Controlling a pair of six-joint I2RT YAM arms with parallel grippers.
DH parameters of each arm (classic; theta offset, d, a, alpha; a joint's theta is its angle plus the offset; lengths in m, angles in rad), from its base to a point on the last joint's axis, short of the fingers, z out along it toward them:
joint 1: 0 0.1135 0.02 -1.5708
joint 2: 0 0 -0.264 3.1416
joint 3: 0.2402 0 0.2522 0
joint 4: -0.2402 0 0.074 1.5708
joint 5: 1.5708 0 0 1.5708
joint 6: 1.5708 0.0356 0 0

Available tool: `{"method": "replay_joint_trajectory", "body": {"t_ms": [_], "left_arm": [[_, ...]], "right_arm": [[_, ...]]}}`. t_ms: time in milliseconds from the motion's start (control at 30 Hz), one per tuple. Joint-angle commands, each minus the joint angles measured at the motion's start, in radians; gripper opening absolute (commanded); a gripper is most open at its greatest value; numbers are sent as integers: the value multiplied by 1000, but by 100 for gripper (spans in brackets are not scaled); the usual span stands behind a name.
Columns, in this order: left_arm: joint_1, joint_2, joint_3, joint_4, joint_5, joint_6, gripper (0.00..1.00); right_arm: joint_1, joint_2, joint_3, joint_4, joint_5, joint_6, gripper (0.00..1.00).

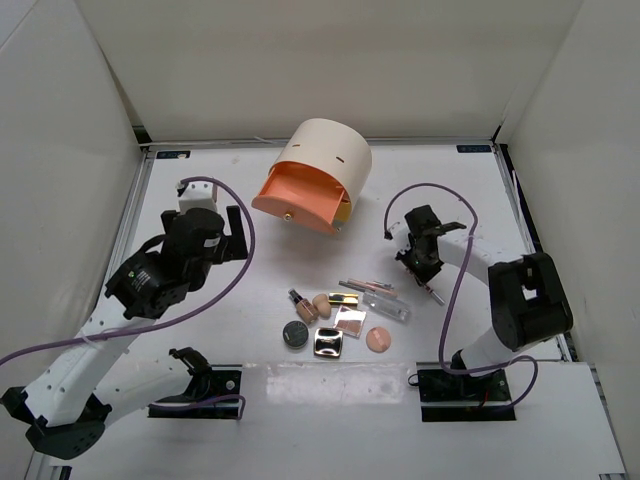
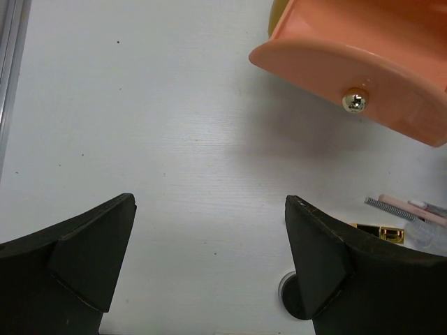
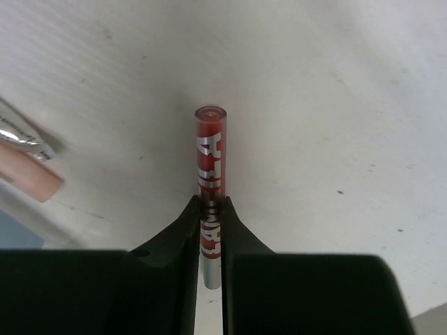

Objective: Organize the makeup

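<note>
I will raise the pencil over the empty orange drawer (image 1: 303,190), open outward of my right gripper and to its left in the top view, and release it.
My right gripper (image 3: 211,202) is shut on a slim red pencil (image 3: 210,150) with silver lettering, low over the table. In the top view that pencil (image 1: 434,292) pokes out below the right gripper (image 1: 420,265), to the right of the other makeup. A black round compact (image 1: 294,334), a shiny square compact (image 1: 328,344), a peach puff (image 1: 379,339), beige sponges (image 1: 322,303), a clear case (image 1: 387,304) and more slim pencils (image 1: 362,286) lie grouped at the table's middle. My left gripper (image 2: 209,202) hangs open over bare table, with the black compact (image 2: 288,301) partly behind its right finger.
A large cream cylinder (image 1: 330,150) stands at the back centre with its orange drawer (image 1: 300,200) pulled out toward the makeup. The drawer's gold knob (image 2: 355,102) shows in the left wrist view. White walls close in the table on three sides.
</note>
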Motion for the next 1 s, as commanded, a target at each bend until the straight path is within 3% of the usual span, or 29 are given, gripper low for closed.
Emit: {"method": "replay_joint_trajectory", "body": {"t_ms": [0,133,233,400,600,800,967], "left_arm": [[4,-7,6,31,-30,-32,98],[4,11,-23,56,17,-45,98],[7,15,-56,74,46,-57,98],[7,18,-99,83,89,-92,98],[10,4,-137,86,118,-108,98],[10,5,-169,93,148,-106,98],[13,21,-180,93,172,-114,98]], "right_arm": [[-18,-81,66,77,57,-16,0],[3,-248,229,198,2,-62,0],[64,-286,338,321,-133,-42,0],[201,-198,581,346,-199,66,0],[291,5,823,321,-432,251,0],[390,121,895,282,-349,202,0],[448,244,1013,144,-141,162,0]]}}
